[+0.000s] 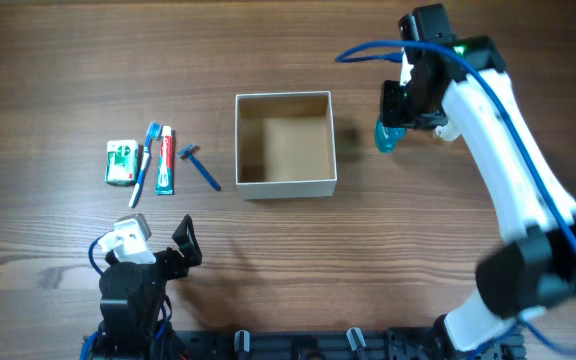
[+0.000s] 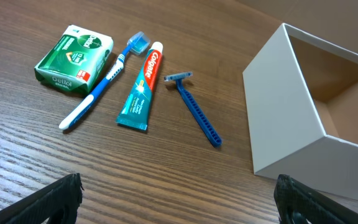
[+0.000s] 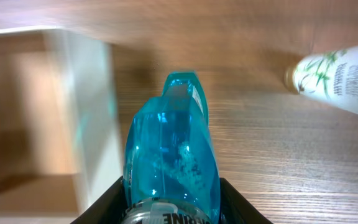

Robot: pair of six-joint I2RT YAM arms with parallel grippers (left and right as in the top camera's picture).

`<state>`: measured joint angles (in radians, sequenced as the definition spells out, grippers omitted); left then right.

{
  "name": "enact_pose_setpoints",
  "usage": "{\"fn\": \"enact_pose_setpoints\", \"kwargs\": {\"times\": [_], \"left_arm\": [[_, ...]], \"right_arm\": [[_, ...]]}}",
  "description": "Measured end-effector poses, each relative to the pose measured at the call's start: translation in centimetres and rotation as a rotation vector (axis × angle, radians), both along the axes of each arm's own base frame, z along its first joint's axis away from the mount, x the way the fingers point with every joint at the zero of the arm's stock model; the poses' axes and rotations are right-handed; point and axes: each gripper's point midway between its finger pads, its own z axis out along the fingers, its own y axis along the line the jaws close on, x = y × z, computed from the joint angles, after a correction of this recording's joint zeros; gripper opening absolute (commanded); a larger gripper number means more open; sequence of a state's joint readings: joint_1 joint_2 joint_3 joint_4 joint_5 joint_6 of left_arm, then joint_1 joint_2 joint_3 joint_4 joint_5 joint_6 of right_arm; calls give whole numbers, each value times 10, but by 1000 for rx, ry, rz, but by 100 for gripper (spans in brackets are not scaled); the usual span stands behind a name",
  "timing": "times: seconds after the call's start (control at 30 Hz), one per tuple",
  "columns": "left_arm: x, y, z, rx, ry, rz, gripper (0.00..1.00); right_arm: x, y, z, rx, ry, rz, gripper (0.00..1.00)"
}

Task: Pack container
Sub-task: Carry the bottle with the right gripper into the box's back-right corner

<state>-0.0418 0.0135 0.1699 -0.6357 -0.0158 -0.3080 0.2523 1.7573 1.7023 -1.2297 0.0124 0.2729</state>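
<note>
My right gripper goes to the left in the overhead view next, then down to release the bottle [image 3: 171, 155], since the spot inside the container's nearest side [image 3: 50, 115] is empty.
The container [image 1: 286, 188], a square open-top box with white walls and a tan inside, stands mid-table; it also shows in the left wrist view [image 2: 278, 112] and the right wrist view [image 3: 95, 93]. My right gripper [image 1: 396, 125] is shut on a clear blue bottle [image 3: 171, 155], held above the table just right of the container; it shows in the overhead view too [image 1: 388, 137]. My left gripper [image 1: 183, 245] is open and empty near the table's front left. A green-and-white box [image 1: 120, 162], toothbrush [image 1: 145, 163], toothpaste tube [image 1: 165, 160] and blue razor [image 1: 200, 165] lie left of the container.
A white tube with a green leaf print [image 3: 337, 78] stands upright on the table to the right of the blue bottle. The toiletries also show in the left wrist view: box [image 2: 74, 59], toothbrush [image 2: 101, 84], toothpaste [image 2: 142, 87], razor [image 2: 194, 109].
</note>
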Motion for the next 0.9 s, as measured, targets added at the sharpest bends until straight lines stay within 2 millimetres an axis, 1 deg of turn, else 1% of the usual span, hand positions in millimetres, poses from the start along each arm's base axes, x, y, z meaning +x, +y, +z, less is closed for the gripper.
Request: {"fn": "enact_pose_setpoints", "kwargs": {"times": [0.07,0.13,0.2,0.27,0.33,0.43,0.5,0.6,0.7,0.77,0.8,0.87,0.9], "left_arm": [[0,0,0,0,0,0,100],[0,0,0,0,0,0,100],[0,0,0,0,0,0,100],[0,0,0,0,0,0,100],[0,0,0,0,0,0,100],[0,0,0,0,0,0,100],[0,0,0,0,0,0,100],[0,0,0,0,0,0,100],[0,0,0,0,0,0,100],[0,0,0,0,0,0,100],[0,0,0,0,0,0,100],[0,0,0,0,0,0,100],[0,0,0,0,0,0,100]], "right_arm": [[-12,17,32,20,-82,43,4],[-27,41,65,53,-171,101,4],[-40,63,87,84,-229,148,4],[-52,81,98,114,-256,183,4],[-61,99,101,138,-262,207,4],[-59,117,93,150,-254,211,4],[-52,128,81,149,-236,200,4],[-36,137,46,107,-174,165,4],[-19,143,7,65,-114,138,4],[-11,147,-15,42,-82,128,4],[-7,148,-25,35,-72,124,4],[0,149,-37,31,-64,114,4],[3,148,-40,31,-64,108,4]]}}
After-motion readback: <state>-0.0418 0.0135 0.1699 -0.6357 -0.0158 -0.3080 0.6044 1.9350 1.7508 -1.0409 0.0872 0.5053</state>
